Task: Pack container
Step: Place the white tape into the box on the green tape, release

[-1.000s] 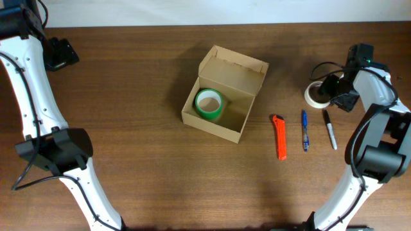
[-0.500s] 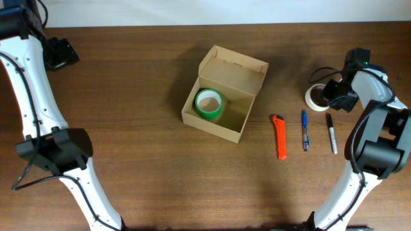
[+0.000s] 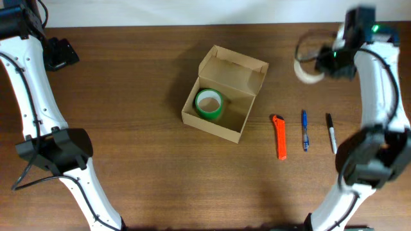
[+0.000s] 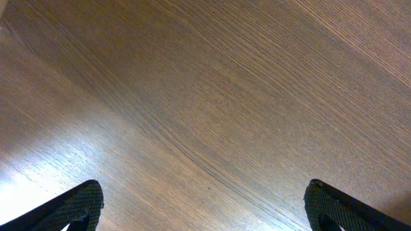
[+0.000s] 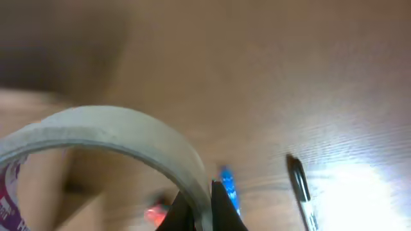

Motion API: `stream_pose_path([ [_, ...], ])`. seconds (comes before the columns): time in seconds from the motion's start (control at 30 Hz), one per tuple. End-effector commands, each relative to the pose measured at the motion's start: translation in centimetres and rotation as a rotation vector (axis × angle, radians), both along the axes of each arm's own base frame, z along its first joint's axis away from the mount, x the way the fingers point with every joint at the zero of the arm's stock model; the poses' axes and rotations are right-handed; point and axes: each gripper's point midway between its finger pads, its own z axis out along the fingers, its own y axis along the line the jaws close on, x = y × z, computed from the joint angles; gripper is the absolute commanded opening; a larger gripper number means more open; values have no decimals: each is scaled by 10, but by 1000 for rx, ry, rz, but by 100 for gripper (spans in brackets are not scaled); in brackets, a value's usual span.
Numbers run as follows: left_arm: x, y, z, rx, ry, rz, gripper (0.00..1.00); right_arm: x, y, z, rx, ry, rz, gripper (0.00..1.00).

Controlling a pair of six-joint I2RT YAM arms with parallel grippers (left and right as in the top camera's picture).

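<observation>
The green tape roll is below my right gripper, to its left in the overhead view, so my right gripper needs to move over the roll and down to release.
The container, a tan cardboard box with its flap lid standing open, sits mid-table with a green tape roll inside. My right gripper hangs in the air to the box's far right, shut on the wall of a whitish tape roll. In the right wrist view that tape roll arches over the frame, its rim pinched by my right gripper. My left gripper is at the far left corner; in its wrist view the left gripper is open over bare wood.
An orange box cutter, a blue pen and a black marker lie side by side right of the box. The blue pen and the marker show blurred below the held roll.
My right gripper closed on the whitish tape roll and lifted it off the table, up and toward the far edge. The left arm has not moved.
</observation>
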Motion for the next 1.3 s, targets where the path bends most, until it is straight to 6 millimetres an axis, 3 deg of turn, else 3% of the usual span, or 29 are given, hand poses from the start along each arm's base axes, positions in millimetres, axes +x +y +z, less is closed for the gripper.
stream_pose_path([
  [0.0, -3, 1, 6, 0, -9, -9, 100, -12, 59, 126, -39, -278, 196, 4],
  [0.1, -3, 1, 6, 0, -9, -9, 100, -31, 117, 159, -52, -336, 372, 4],
  [0.2, -3, 1, 6, 0, -9, -9, 100, -49, 171, 157, -52, -318, 534, 4],
  [0.3, -3, 1, 6, 0, -9, -9, 100, -64, 218, 134, -73, -244, 657, 4],
  [0.5, -3, 1, 6, 0, -9, -9, 100, -63, 271, 71, -206, -128, 762, 4],
  [0.63, -3, 1, 6, 0, -9, -9, 100, -46, 284, 25, -226, -54, 743, 4],
  [0.83, -3, 1, 6, 0, -9, -10, 100, -27, 277, -32, -230, 59, 710, 4],
  [1.27, -3, 1, 6, 0, -9, -9, 100, -29, 274, -71, -204, 148, 712, 4],
])
